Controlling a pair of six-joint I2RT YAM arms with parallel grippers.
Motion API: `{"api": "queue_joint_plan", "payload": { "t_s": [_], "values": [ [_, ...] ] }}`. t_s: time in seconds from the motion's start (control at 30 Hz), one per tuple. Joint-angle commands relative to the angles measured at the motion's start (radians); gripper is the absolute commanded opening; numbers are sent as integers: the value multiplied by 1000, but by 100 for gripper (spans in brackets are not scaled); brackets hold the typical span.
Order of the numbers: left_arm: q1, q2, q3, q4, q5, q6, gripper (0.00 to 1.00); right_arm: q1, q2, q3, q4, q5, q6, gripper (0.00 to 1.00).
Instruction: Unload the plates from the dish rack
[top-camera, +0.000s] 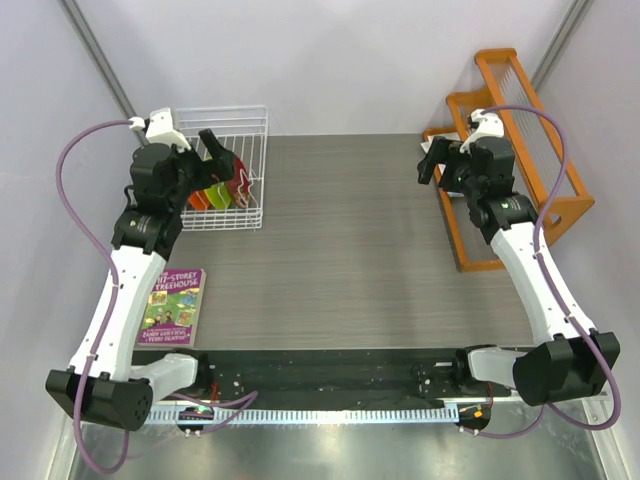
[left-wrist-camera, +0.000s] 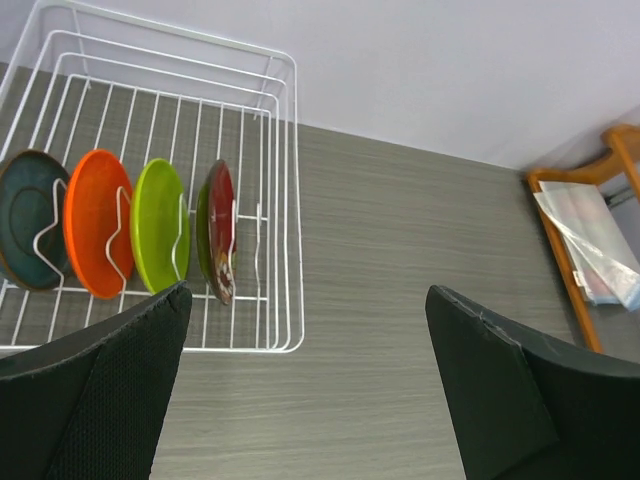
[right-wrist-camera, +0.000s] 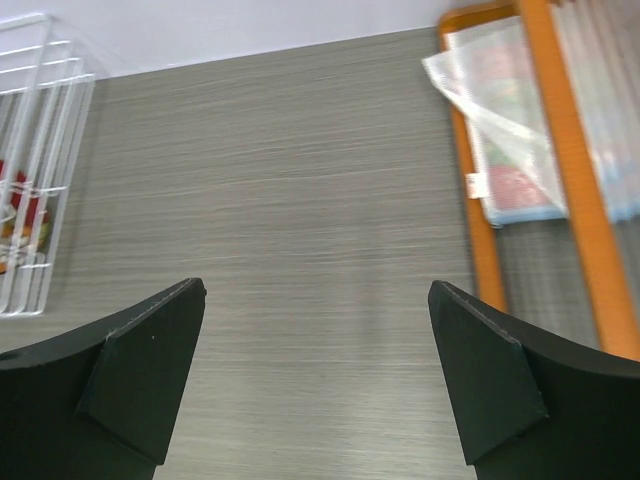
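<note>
The dark red end plate has open space beside it, so my left gripper will move down and over onto its upper rim next.
The white wire dish rack stands at the back left of the table. In the left wrist view four plates stand on edge in the rack: dark teal, orange, lime green and dark red with flowers. My left gripper hovers above the rack, open and empty, its view off the rack's right corner. My right gripper is open and empty above bare table at the back right. The red plate shows at the right wrist view's left edge.
An orange wooden rack with clear slats stands at the back right; a clear plastic bag lies in it. A purple book lies on the table's left side. A wall runs behind the table.
</note>
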Motion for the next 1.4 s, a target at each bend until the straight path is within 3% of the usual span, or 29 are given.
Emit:
{"api": "queue_joint_plan", "payload": {
  "t_s": [0.0, 0.1, 0.23, 0.5, 0.73, 0.9, 1.27, 1.37],
  "values": [
    [-1, 32, 56, -7, -34, 30, 99, 2, -32, -2, 2, 176, -57, 100],
    [-1, 49, 49, 26, 124, 83, 99, 2, -25, -11, 2, 233, -51, 100],
    [-1, 98, 27, 62, 146, 40, 99, 2, 18, -2, 1, 217, -59, 100],
    [-1, 273, 21, 83, -6, -7, 99, 1, 66, 7, 2, 122, -59, 99],
    [-3, 405, 37, 143, -124, -19, 94, 2, 81, 16, 16, 29, -63, 95],
    [-1, 454, 18, 229, -219, -23, 89, 2, 121, 41, 16, -41, -66, 82],
    [3, 638, 101, 239, -271, -38, 86, 2, 208, 78, 16, -75, -59, 86],
    [12, 664, 102, 255, -282, -52, 80, 2, 227, 84, 16, -80, -59, 87]
  ]
}}
